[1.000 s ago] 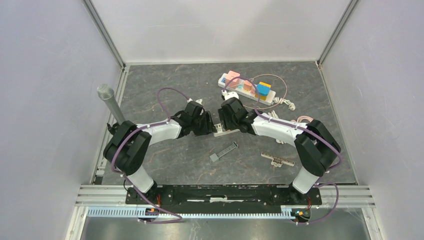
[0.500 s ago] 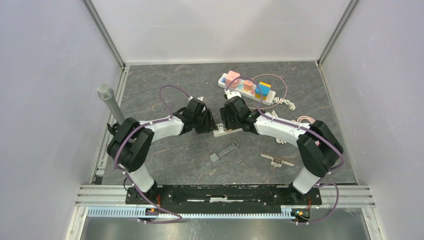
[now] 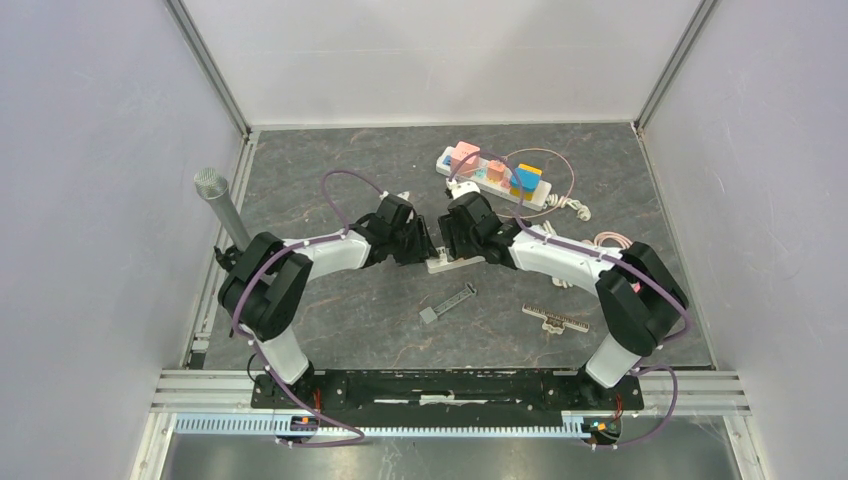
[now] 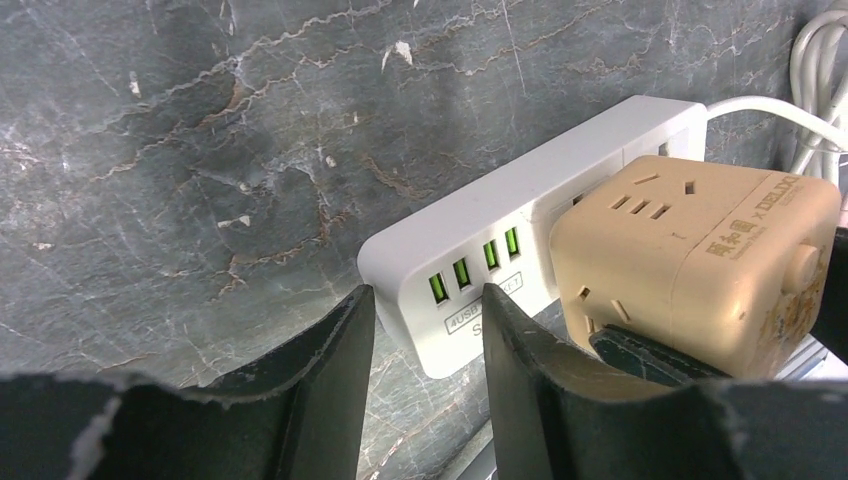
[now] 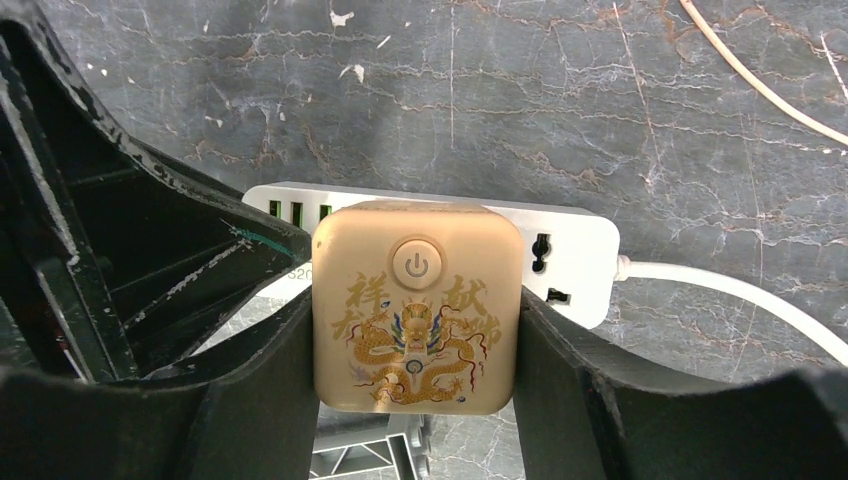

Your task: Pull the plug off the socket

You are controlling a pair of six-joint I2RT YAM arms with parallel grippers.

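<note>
My right gripper holds the plug and will next carry it back and to the left in the top view, toward the clear tabletop by the grey bar. It will lower the plug there and let go of it.
A white power strip (image 4: 500, 235) with green USB ports carries a beige cube plug (image 4: 700, 255) with a gold dragon print (image 5: 415, 305). My left gripper (image 4: 425, 300) is shut on the strip's USB end, one finger on each side. My right gripper (image 5: 415, 320) is shut on the cube plug, its fingers (image 5: 250, 390) pressed against both side faces. The plug sits against the strip's sockets. In the top view both grippers, left (image 3: 422, 247) and right (image 3: 457, 245), meet over the strip (image 3: 450, 264) at mid-table; the plug is hidden there.
A second power strip (image 3: 490, 175) with coloured plugs lies at the back. A metal cylinder (image 3: 222, 205) stands at the left. A grey bar (image 3: 447, 301) and a toothed strip (image 3: 555, 319) lie in front. White cable (image 5: 720, 290) trails right.
My left gripper has shifted a little right, closer to the right gripper and onto the strip's end. The right gripper and the plug have barely moved.
</note>
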